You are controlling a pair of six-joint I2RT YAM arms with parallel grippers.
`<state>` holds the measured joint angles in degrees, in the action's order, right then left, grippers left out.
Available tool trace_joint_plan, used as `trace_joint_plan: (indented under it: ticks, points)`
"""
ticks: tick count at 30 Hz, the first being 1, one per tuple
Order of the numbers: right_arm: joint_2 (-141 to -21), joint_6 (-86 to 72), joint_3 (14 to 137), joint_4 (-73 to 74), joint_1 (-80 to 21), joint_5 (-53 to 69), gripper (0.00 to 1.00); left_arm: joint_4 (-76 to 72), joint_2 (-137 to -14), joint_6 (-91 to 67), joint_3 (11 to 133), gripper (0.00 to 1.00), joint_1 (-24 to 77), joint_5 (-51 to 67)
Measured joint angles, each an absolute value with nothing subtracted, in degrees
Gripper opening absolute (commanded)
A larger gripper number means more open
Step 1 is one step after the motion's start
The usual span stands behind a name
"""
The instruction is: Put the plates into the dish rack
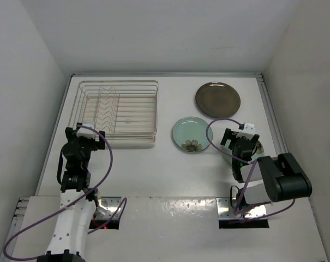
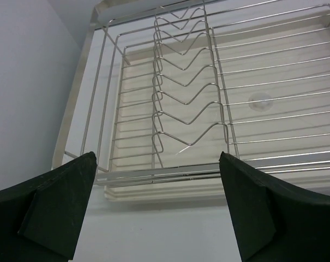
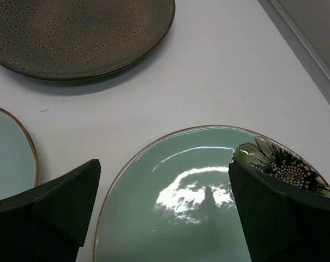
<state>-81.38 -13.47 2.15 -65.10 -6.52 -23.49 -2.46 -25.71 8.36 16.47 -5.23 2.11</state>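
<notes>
The dark brown plate's near rim [image 1: 235, 111] [image 3: 149, 52] hangs over the plate's shadow outward and below, so my right gripper needs to reach outward next, turn and lower its fingers around that rim.
The silver wire dish rack [image 1: 118, 114] stands at the back left with nothing in it; its wavy prongs [image 2: 184, 93] fill the left wrist view. My left gripper [image 1: 87, 134] [image 2: 156, 174] is open and empty just in front of the rack's near rim. The dark brown plate [image 1: 217, 99] [image 3: 77, 33] lies flat at the back right. A mint plate with a brown flower [image 1: 192, 135] [image 3: 9, 155] lies mid-table. A second mint plate with a flower mark [image 1: 259, 147] [image 3: 192, 202] lies under my right gripper [image 1: 240, 143] [image 3: 163, 174], which is open and empty above it.
White walls close in the table on the left, back and right. A raised ledge [image 1: 271, 114] runs along the right edge near the plates. The cream drip tray [image 2: 170, 188] sits under the rack. Purple cables [image 1: 107, 158] loop off both arms.
</notes>
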Motion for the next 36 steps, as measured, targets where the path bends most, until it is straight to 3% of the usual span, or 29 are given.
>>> trace_joint_plan:
  ticks: [8,12,16,18,22,26,29,31,32,33,36]
  points:
    - [-79.92,-12.69,2.15,-64.51,-8.82,-26.89,1.0,0.49,-25.65,10.79,20.38,0.99,-5.23,-2.52]
    - [-65.93,-4.21,2.52,-55.09,-15.57,-29.89,1.0,0.32,-26.06,13.26,21.78,0.99,-5.23,-5.1]
    - [-61.65,9.41,16.51,-34.83,-19.92,-34.5,1.0,1.1,-28.14,16.53,24.75,0.99,-5.23,-4.99]
    - [-63.18,7.2,25.91,-26.59,-19.68,-39.03,1.0,3.18,-29.47,19.27,27.16,0.99,-5.23,-2.42]
    - [-65.49,-4.51,46.57,-3.9,-9.26,-19.84,1.0,11.55,-32.16,24.99,34.59,0.99,-5.23,7.35]
    - [-67.94,-16.05,51.53,4.95,2.02,0.51,1.0,21.39,-37.04,27.88,44.4,0.99,-5.23,15.16]
    - [-73.89,-21.89,52.03,10.09,5.48,9.04,1.0,28.18,-42.3,28.25,51.77,0.97,-5.23,17.98]
    - [-78.19,-25.43,52.03,13.41,7.46,13.47,1.0,32.29,-45.43,28.25,55.86,0.89,-5.23,18.94]
    - [-79.79,-26.81,52.03,14.55,8.32,14.98,0.98,34.0,-46.7,28.18,57.43,0.73,-5.23,19.31]
    - [-80.99,-28.25,52.03,15.25,9.04,16.67,0.98,35.38,-47.59,27.92,58.02,0.67,-5.23,19.55]
    - [-83.18,-31.38,52.03,15.42,9.98,18.98,0.98,39.33,-48.58,27.79,58.35,0.66,-5.23,19.44]
